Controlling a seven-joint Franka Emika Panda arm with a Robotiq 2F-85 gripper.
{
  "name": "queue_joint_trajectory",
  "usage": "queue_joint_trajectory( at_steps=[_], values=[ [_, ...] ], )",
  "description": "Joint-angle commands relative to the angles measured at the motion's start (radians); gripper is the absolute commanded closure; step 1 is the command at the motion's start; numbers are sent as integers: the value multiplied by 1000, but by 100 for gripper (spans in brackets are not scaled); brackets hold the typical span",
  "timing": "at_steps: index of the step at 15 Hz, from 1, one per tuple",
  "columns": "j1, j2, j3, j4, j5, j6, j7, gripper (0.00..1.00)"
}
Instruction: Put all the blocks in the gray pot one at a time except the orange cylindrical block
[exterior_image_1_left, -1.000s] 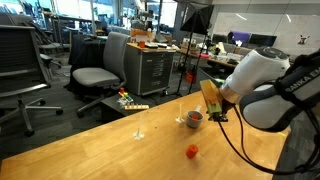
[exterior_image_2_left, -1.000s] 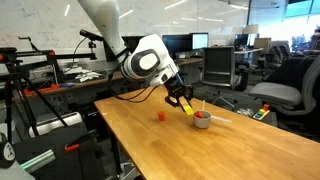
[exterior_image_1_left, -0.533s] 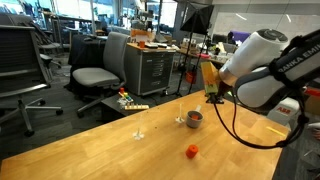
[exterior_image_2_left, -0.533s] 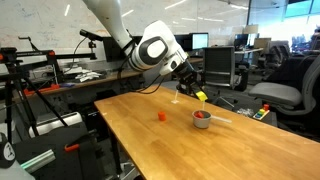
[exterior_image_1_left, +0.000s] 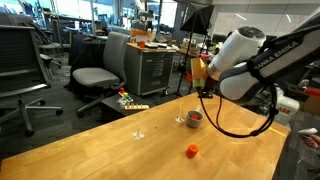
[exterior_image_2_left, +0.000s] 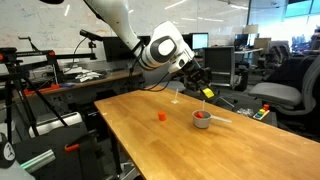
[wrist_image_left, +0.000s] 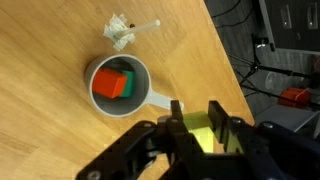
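Note:
The pot's opening (wrist_image_left: 118, 84) is to the left of my gripper's fingers in the wrist view. I need to move my gripper that way next and lower it to release the yellow block (wrist_image_left: 203, 136).
The gray pot (wrist_image_left: 143, 70) stands on the wooden table and shows in both exterior views (exterior_image_1_left: 193, 119) (exterior_image_2_left: 202, 119). A red block (wrist_image_left: 107, 84) and a dark green block (wrist_image_left: 127, 79) lie inside it. My gripper (wrist_image_left: 196, 115) is shut on the yellow block (wrist_image_left: 203, 136), held in the air above the table beside the pot's handle (exterior_image_1_left: 200, 72) (exterior_image_2_left: 206, 93). The orange cylindrical block (exterior_image_1_left: 191, 151) (exterior_image_2_left: 161, 116) lies on the table apart from the pot.
A small white crumpled piece with a stick (wrist_image_left: 121, 31) lies next to the pot. The table edge (wrist_image_left: 232, 60) runs close past the pot. Office chairs (exterior_image_1_left: 95, 75) and a cabinet (exterior_image_1_left: 152, 70) stand beyond the table.
The gripper has risen from low beside the pot to higher above the table, still holding the yellow block. The pot and orange block have not moved.

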Motion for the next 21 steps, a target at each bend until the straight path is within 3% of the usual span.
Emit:
queue_joint_trajectory(
  at_steps=[1,9,15,16,21],
  values=[
    [-54,85,25,115,-48,-49,81,92],
    [-130,159,94,206,-114,-87,162,92],
    [-142,173,136,226,-148,-93,201,92],
    [-142,171,141,227,-154,-97,204,48],
    [-142,156,148,211,-168,-86,223,10]
  ],
)
